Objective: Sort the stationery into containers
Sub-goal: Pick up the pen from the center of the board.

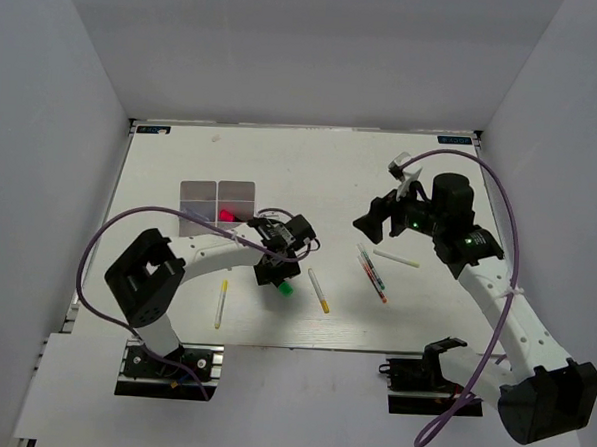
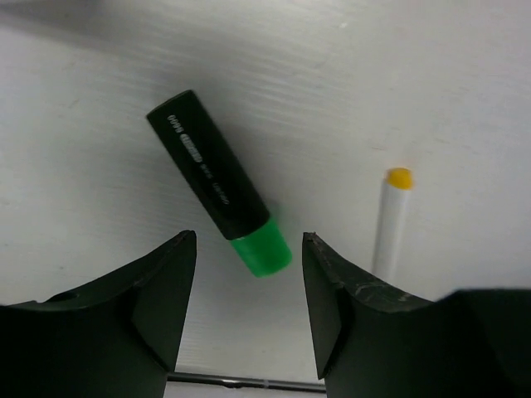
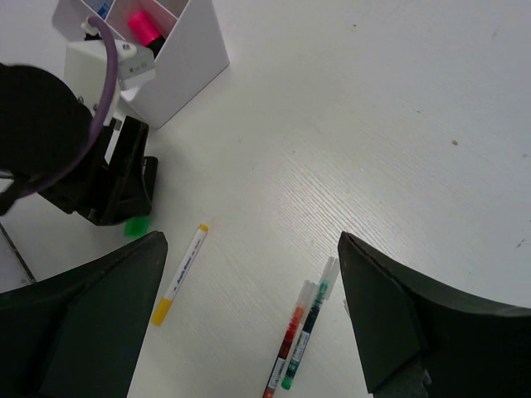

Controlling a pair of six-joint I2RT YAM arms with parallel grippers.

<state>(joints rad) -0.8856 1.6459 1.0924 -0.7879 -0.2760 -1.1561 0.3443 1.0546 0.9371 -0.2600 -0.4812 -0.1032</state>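
Note:
My left gripper is open above the highlighter, which lies on the table below its fingers. Next the gripper needs to move down past the highlighter's green end onto the middle of its black body [image 2: 213,172].
A black highlighter with a green end [image 2: 217,182] lies on the table, and my left gripper [image 2: 249,249] stands open over it. Its fingers flank the green end without touching it; from above, that green end [image 1: 286,288] pokes out beside the left gripper [image 1: 276,274]. The two adjoining white containers [image 1: 218,194] stand just behind, with a pink-ended highlighter [image 3: 143,23] lying in one container [image 3: 187,62]. My right gripper [image 3: 251,249] is wide open and empty, hovering over a red pen [image 3: 290,336] and a green pen [image 3: 309,327]. It shows raised at centre right from above [image 1: 372,223].
A white pen with yellow ends [image 1: 318,291] lies right of the left gripper. A thin yellow pen [image 1: 220,304] lies near the front edge, and a thin white pen [image 1: 396,259] lies by the red and green pair [image 1: 373,272]. White walls enclose the table.

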